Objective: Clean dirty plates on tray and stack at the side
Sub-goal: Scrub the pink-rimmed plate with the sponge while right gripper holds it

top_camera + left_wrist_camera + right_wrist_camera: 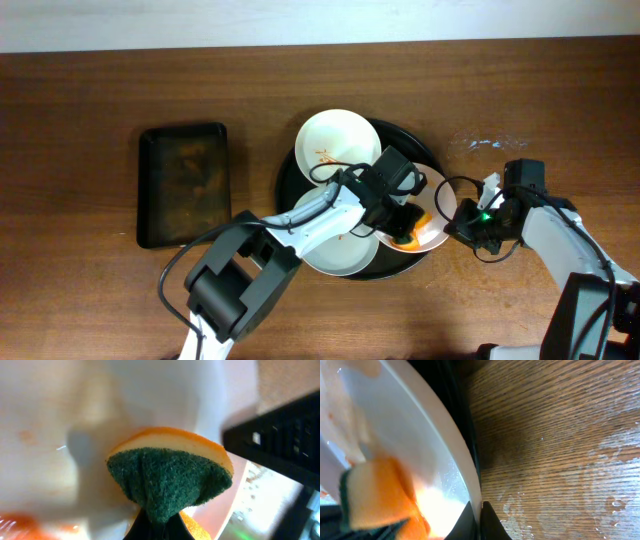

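I should raise my right gripper, carry the plate to the wet wood beside the round tray, lower it and release its rim, as that wood is clear of plates.
Three plates lie on the round black tray (405, 132). A white plate (330, 135) with orange smears is at the back, a pale plate (340, 255) at the front. A white plate (440, 200) at the right is tilted. My left gripper (405, 222) is shut on an orange and green sponge (167, 477) pressed onto that right plate (150, 395). My right gripper (462, 226) is shut on that plate's rim (465, 477), with the sponge (380, 492) in its view.
A small rectangular dark tray (183, 183) lies on the wooden table at the left. Water drops (485, 145) wet the wood right of the round tray, and they also show in the right wrist view (600, 460).
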